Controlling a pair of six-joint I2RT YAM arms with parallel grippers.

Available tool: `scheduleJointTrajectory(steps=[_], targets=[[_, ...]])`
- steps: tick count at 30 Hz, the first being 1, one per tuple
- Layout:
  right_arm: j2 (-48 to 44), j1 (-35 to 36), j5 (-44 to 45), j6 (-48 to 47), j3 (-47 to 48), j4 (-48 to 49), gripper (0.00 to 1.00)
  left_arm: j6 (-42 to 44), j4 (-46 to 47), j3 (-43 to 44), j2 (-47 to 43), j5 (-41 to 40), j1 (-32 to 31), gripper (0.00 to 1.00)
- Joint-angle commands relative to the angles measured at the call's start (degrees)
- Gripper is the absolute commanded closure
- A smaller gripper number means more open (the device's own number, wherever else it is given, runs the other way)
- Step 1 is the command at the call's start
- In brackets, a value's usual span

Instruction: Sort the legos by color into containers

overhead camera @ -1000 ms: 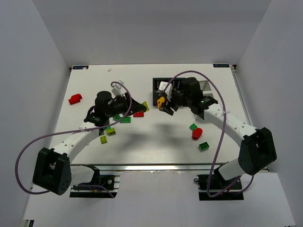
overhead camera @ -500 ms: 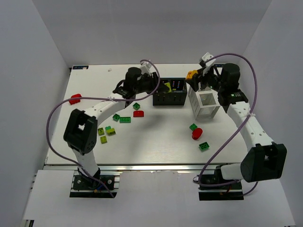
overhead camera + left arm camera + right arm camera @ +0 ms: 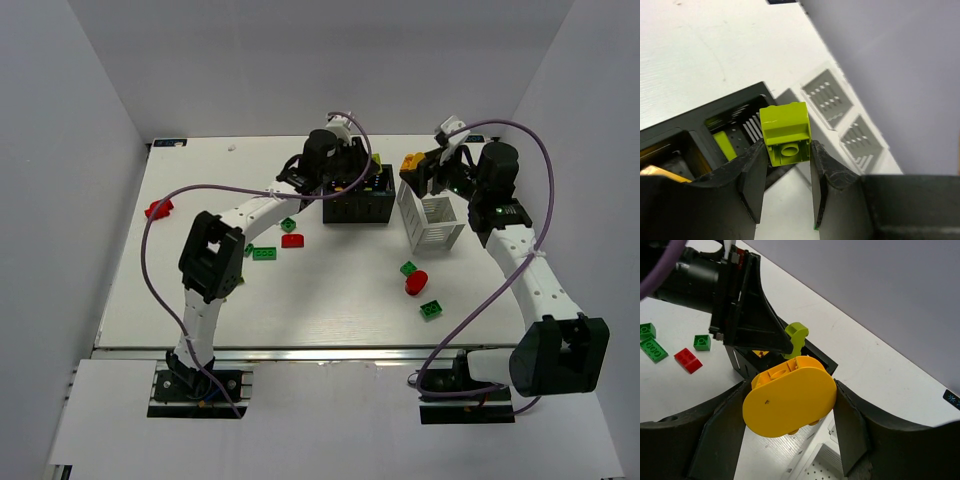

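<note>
Next, my right gripper moves to the left in the top view and down into the black box's other section to release, since yellow-orange legos lie there.
My left gripper is shut on a lime brick, which hangs over the right compartment of the black box. That compartment has a lime piece lying in it. From above, the left gripper is over the black box. My right gripper is shut on a rounded yellow-orange brick just above the far left corner of the white basket. In the top view, that gripper hovers at the basket.
Loose legos lie on the table: a red one far left, green and red ones in front of the box, and green, rounded red and green ones before the basket.
The left arm swung from the left-middle of the table up to the black box with the lime brick. The right arm carried the yellow-orange brick from beside the box to the basket's corner.
</note>
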Motion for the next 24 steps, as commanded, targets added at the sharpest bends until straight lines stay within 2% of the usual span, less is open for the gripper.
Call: scheduleJointTrajectory(steps=[1,8,11,14,15,19,24], targets=[[-1.49,-0.76,-1.3,1.39,-0.14,3.35,1.0,2.18,-2.64,3.92,1.0,-4.44,-0.79,0.83],[-1.4,-1.38,-1.74,1.56,-0.49,3.62,1.0,2.53,-4.31,7.78,4.07,-6.2,-1.14,0.82],[-1.32,-1.29,-1.91,1.56,-0.58,3.53,1.0,2.62,-5.71,9.1,5.3,-5.94,-1.41,0.78],[-1.23,-1.38,-1.92,1.04,-0.66,3.35,1.0,1.83,-6.95,9.28,5.83,-6.02,-1.5,0.65],[-1.05,-1.38,-2.0,0.95,-0.66,3.09,1.0,1.39,-7.13,9.28,5.92,-6.11,-1.5,0.57],[-0.26,-1.38,-2.61,0.51,-0.58,2.3,1.0,0.86,-7.48,9.02,5.31,-6.29,-1.85,0.43],[1.58,-1.38,-3.5,1.03,1.35,1.42,1.0,0.6,-7.74,8.84,3.55,-6.64,-1.85,0.37]])
